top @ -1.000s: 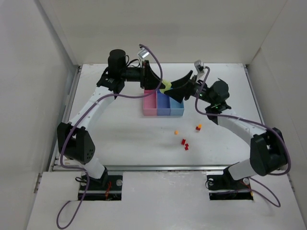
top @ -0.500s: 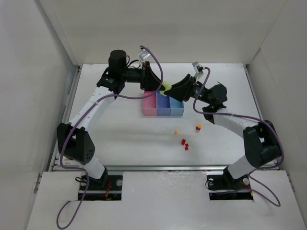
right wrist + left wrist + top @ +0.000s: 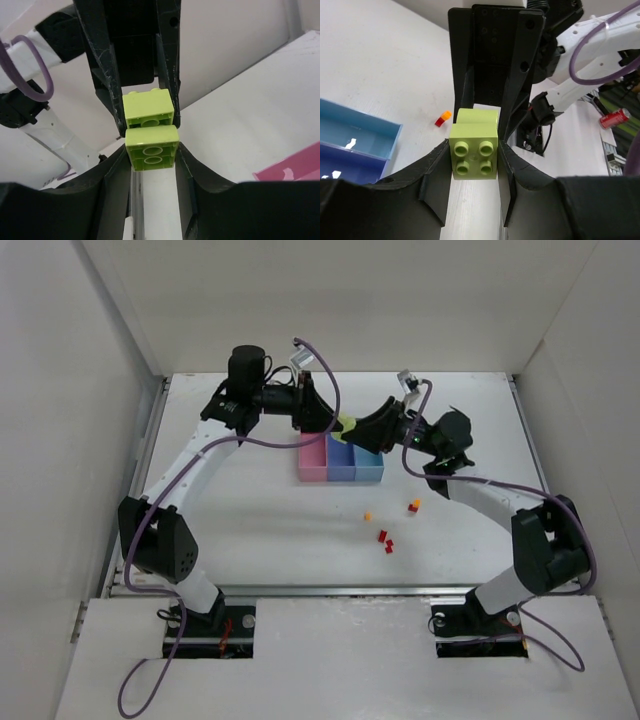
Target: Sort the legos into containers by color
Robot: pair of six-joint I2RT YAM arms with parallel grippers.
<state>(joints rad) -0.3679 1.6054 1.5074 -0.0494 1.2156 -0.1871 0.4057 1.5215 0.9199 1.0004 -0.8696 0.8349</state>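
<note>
The teal bin (image 3: 370, 465) is below my right gripper, and its fingers point sideways. I need to pull my right gripper away from the left gripper, turn it downward, lower it and release the brick.
My two grippers meet tip to tip above the back of the containers, with lime-green lego (image 3: 347, 424) between them. My left gripper (image 3: 474, 165) is shut on a lime-green brick (image 3: 474, 157) whose four studs face its camera. My right gripper (image 3: 152, 150) is shut on a lime-green brick (image 3: 151, 147) seen from its hollow underside. This brick touches the second one (image 3: 147, 110), which sits in the left fingers. I cannot tell whether the two are joined. The pink bin (image 3: 312, 462), blue bin (image 3: 342, 462) and teal bin (image 3: 370, 465) stand below them.
Small legos lie on the table in front of the bins: an orange one (image 3: 367, 515), a red-and-orange one (image 3: 413, 506) and two red ones (image 3: 382, 535) (image 3: 390, 547). White walls enclose the table at the left, back and right.
My right gripper has moved left toward the left gripper, closing the gap at the lime-green lego. The left gripper has moved slightly down. The small legos have not moved.
</note>
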